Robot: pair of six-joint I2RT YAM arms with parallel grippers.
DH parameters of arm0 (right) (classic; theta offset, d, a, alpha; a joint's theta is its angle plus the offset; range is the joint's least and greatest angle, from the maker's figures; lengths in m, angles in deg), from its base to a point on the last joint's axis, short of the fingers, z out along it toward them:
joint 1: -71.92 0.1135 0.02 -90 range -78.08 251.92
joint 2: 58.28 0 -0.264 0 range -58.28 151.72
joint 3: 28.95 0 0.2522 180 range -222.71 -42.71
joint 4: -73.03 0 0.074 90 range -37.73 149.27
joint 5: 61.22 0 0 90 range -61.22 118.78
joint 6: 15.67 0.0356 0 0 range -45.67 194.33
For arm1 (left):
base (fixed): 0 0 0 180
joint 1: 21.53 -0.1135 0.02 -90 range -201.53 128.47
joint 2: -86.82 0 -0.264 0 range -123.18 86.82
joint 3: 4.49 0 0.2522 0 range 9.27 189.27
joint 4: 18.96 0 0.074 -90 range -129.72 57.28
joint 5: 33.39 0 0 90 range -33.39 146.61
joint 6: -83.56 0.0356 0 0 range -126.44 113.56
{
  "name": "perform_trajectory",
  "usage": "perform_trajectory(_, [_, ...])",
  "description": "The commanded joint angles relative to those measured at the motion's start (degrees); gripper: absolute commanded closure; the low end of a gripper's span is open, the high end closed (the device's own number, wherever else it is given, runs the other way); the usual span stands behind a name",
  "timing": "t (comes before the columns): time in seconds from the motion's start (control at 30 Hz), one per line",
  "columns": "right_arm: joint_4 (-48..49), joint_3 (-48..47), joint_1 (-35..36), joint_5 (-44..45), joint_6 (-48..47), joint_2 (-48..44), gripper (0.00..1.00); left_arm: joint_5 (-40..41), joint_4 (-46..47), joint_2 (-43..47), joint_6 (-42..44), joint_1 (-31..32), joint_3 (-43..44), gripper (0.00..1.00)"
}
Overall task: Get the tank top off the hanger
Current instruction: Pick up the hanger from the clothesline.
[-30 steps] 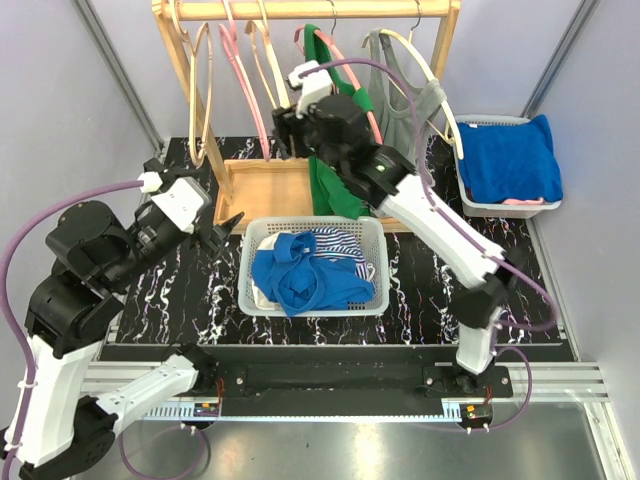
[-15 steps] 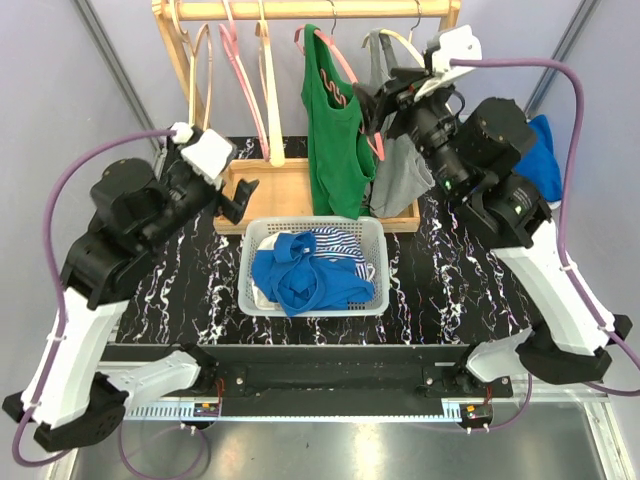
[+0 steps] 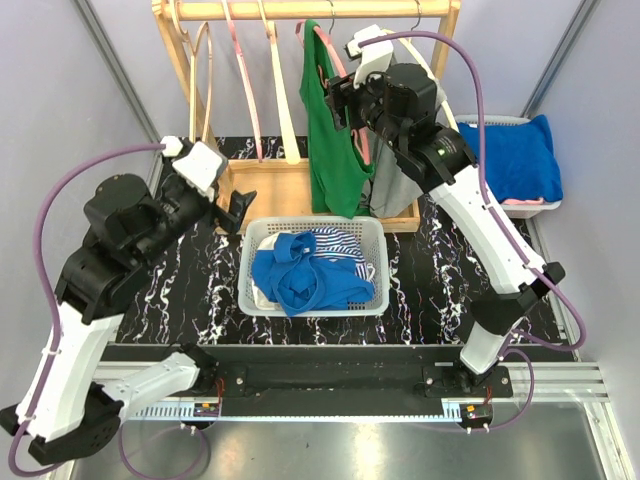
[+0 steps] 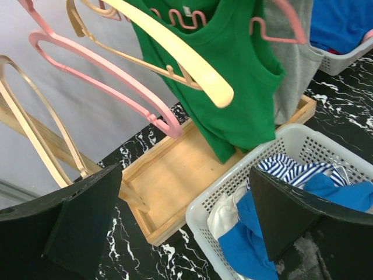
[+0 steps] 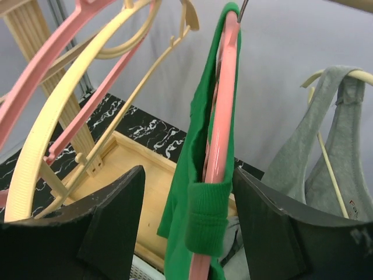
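Observation:
My right gripper moves outward onto cloth and hanger next, then closes, since the strap around the pink hanger arm (image 5: 208,213) lies between its fingers.
A green tank top (image 3: 335,160) hangs on a pink hanger (image 3: 330,45) from the wooden rail. Its shoulder strap (image 5: 201,216) wraps the pink hanger arm (image 5: 224,105). My right gripper (image 3: 343,100) is up at that shoulder. In the right wrist view the right gripper (image 5: 187,172) is open, its jaws standing either side of strap and hanger with a gap on both sides. A grey tank top (image 3: 400,170) hangs on a cream hanger just to the right. My left gripper (image 3: 240,208) hangs open and empty over the wooden tray (image 4: 169,175), with the green top (image 4: 233,76) ahead of it.
A white basket (image 3: 312,224) of blue and striped clothes sits mid-table. Empty pink and cream hangers (image 3: 240,80) hang at the rail's left. A grey bin (image 3: 480,208) with blue cloth stands at the right. The rack's wooden base tray (image 3: 265,185) lies behind the basket.
The right arm has swung from the grey top's side back left onto the green top's shoulder. The left arm has shifted slightly; its gripper stays wide open. The empty hangers have swung.

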Motion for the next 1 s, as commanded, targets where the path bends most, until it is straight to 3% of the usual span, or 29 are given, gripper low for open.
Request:
perform_trajectory(0.0, [-1.8, -5.6, -0.3, -3.6, -0.5, -1.2, 0.31, -3.5, 2.7, 1.9, -1.0, 0.0, -3.0, 0.01])
perform_trajectory(0.53, [-2.2, -8.9, -1.4, -4.2, -2.3, 3.7, 0.34, -5.2, 2.6, 2.8, -0.8, 0.1, -2.0, 0.01])
perform_trajectory(0.97, [-3.0, -7.8, -1.7, -3.8, -0.7, 5.6, 0.46, -6.3, 2.3, 2.8, -0.8, 0.0, -0.8, 0.01])
